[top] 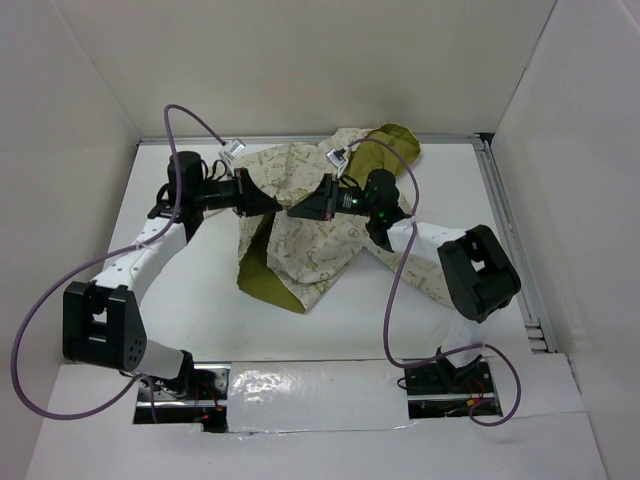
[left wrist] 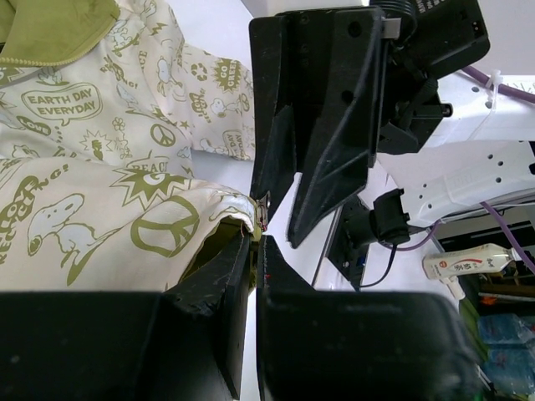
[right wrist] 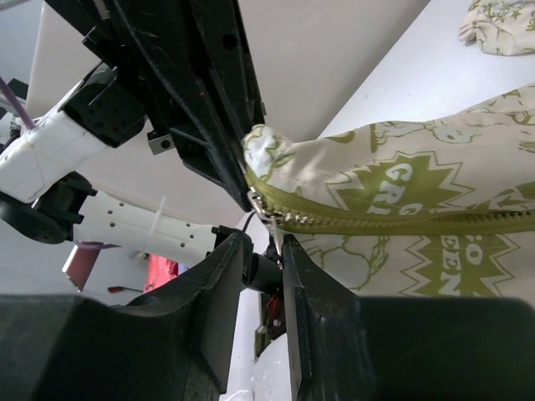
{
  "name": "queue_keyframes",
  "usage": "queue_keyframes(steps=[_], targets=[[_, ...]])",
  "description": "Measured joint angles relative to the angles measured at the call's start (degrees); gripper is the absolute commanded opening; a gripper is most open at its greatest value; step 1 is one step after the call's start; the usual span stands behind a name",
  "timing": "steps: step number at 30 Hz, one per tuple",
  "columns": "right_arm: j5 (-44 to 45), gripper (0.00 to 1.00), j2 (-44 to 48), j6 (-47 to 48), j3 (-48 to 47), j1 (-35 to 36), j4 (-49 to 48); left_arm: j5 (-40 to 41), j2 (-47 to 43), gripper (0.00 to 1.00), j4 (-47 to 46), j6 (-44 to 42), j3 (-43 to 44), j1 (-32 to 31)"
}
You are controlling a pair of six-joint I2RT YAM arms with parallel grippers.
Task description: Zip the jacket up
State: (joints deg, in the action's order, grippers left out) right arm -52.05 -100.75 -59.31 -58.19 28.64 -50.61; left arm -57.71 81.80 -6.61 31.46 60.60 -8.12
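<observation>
Next, my left gripper draws the jacket's hem back to the bare tabletop by the jacket's lining, to the left in the top view. This pulls the zipper tight, and then the gripper releases.
The cream jacket (top: 322,232) with olive prints lies at the table's back centre, its olive lining (top: 262,270) showing at the lower left. My left gripper (top: 268,203) is shut on the jacket's hem corner (left wrist: 238,205) at the zipper's bottom end, with the fingertips (left wrist: 257,244) pinching the fabric. My right gripper (top: 300,212) faces it from the right. In the right wrist view the olive zipper (right wrist: 393,219) runs off to the right. Its slider (right wrist: 259,203) sits at the hem end. The thin pull tab (right wrist: 276,236) hangs between my right gripper's (right wrist: 263,242) parted fingers, against the right one.
White walls enclose the table on three sides. A metal rail (top: 512,245) runs along the right edge. Purple cables (top: 395,290) loop over both arms. Foil tape (top: 300,385) lies between the arm bases. The green hood (top: 398,140) lies at the back.
</observation>
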Motion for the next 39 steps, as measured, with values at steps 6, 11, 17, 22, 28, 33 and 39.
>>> queue_keyframes(steps=[6,11,17,22,28,33,39], targets=[[-0.04,0.0,0.0,0.83,-1.03,0.0,1.84,-0.04,-1.36,0.0,0.35,-1.01,-0.02,-0.09],[-0.09,0.0,0.0,2.05,-1.66,0.0,2.99,0.46,-1.95,0.0,1.27,-2.08,-0.02,-0.37],[-0.28,0.03,0.15,4.52,-1.77,0.11,5.27,1.16,-2.08,0.0,3.04,-3.3,-0.02,-0.7],[0.22,0.0,0.87,7.65,-2.23,0.55,8.76,1.4,-2.08,0.0,3.96,-4.22,-0.02,-0.7],[4.52,0.0,2.49,11.82,-2.23,1.36,14.14,2.8,-2.56,0.0,5.6,-4.5,-0.02,-0.81],[9.99,0.0,5.42,16.44,-2.45,2.58,20.46,6.58,-5.92,0.0,8.11,-4.68,-0.02,-1.22],[12.59,0.0,3.89,19.87,-6.32,2.14,25.9,11.15,-12.63,0.0,10.54,-4.7,-1.16,-1.42]])
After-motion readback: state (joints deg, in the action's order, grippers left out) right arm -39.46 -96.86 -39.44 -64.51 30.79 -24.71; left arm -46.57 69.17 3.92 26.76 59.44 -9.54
